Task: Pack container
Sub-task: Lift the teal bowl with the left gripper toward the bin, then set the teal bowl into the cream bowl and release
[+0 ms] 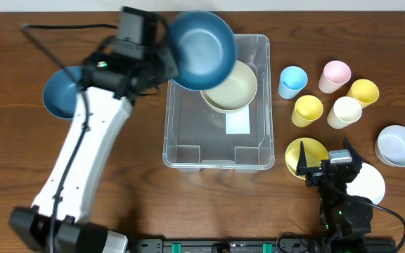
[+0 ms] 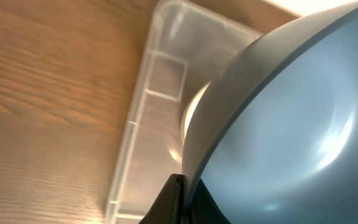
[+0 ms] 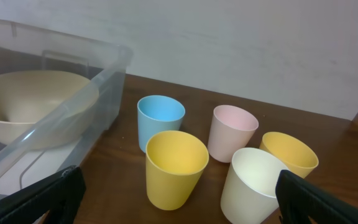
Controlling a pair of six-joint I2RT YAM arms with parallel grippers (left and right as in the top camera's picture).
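Observation:
My left gripper moves to the right in the overhead view next and lowers to release the blue bowl inside the cream bowl (image 1: 232, 88) (image 2: 194, 114), which lies open.
The container (image 1: 188, 130) is a large clear bin at the table's middle, with a cream bowl (image 1: 232, 88) lying in its far half. My left gripper (image 1: 166, 62) is shut on the rim of a dark blue bowl (image 1: 201, 43), which hangs tilted over the bin's far left corner. In the left wrist view the fingers (image 2: 174, 193) pinch the blue bowl's (image 2: 278, 124) edge, with the container (image 2: 140, 112) below. My right gripper (image 1: 327, 156) stands open near the front right with nothing in it; seen from its wrist, the right gripper (image 3: 179, 205) faces the cups.
A second blue bowl (image 1: 65, 95) sits on the table at left. Several cups stand right of the bin: blue (image 1: 293, 81), pink (image 1: 335, 76), two yellow (image 1: 308, 109), cream (image 1: 344, 111). A yellow plate (image 1: 306, 156), white plate (image 1: 370, 184) and pale bowl (image 1: 398, 145) lie at right.

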